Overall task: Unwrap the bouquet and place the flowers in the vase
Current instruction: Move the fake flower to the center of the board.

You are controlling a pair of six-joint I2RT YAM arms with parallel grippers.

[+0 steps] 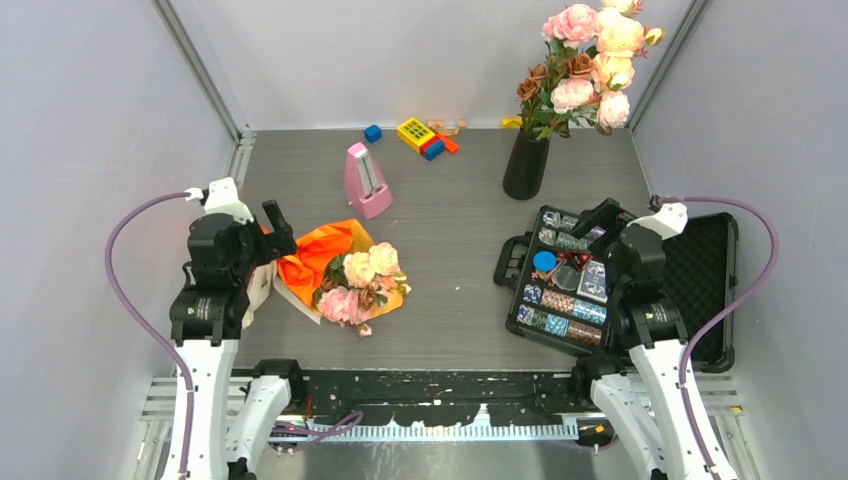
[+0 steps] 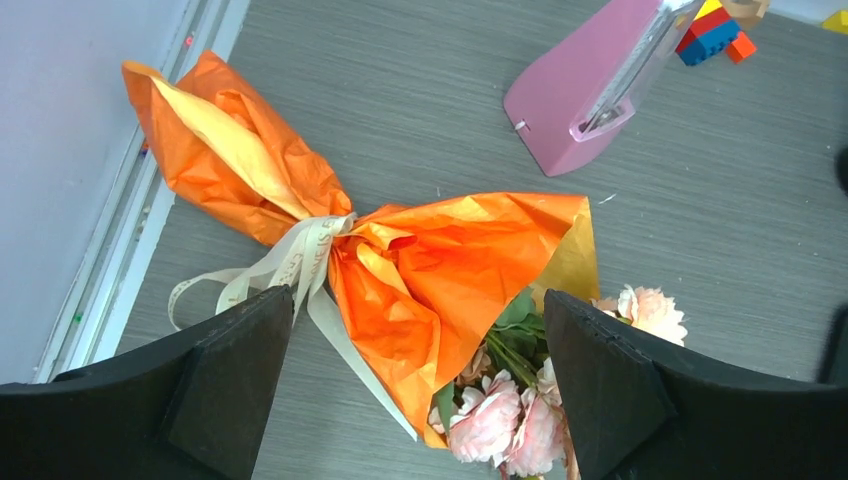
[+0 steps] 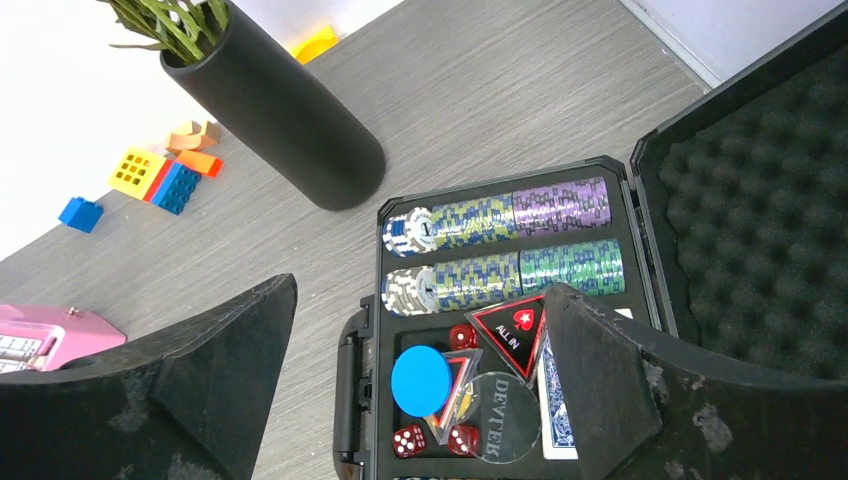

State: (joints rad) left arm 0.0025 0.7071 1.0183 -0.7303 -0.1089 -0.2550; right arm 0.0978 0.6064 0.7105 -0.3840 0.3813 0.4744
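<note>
The orange paper (image 2: pixel 455 265) is narrow enough for my left gripper's open fingers at the gathered neck beside the cream ribbon, so my left gripper needs to move down and turn onto the neck there.
The bouquet (image 1: pixel 335 268) lies on the table at the left, still wrapped in orange paper (image 2: pixel 455 265) and tied with a cream ribbon (image 2: pixel 292 262). Its flowers (image 1: pixel 358 285), pink and peach roses (image 2: pixel 500 420), stick out of the wrap's open end. My left gripper (image 1: pixel 277 232) hovers open over the bouquet's tied end, and in the left wrist view the wrap lies between its fingers (image 2: pixel 235 380) without touching them. The black vase (image 1: pixel 526 165) stands upright at the back right and holds a bunch of roses (image 1: pixel 592 55). My right gripper (image 1: pixel 603 222) is open and empty, with the vase (image 3: pixel 285 115) ahead of it.
An open black poker-chip case (image 1: pixel 560 285) lies under the right gripper, with chips, dice and cards (image 3: pixel 500 270) inside it. A pink metronome (image 1: pixel 365 182) stands behind the bouquet. Toy blocks (image 1: pixel 425 135) lie along the back wall. Grey walls close in both sides.
</note>
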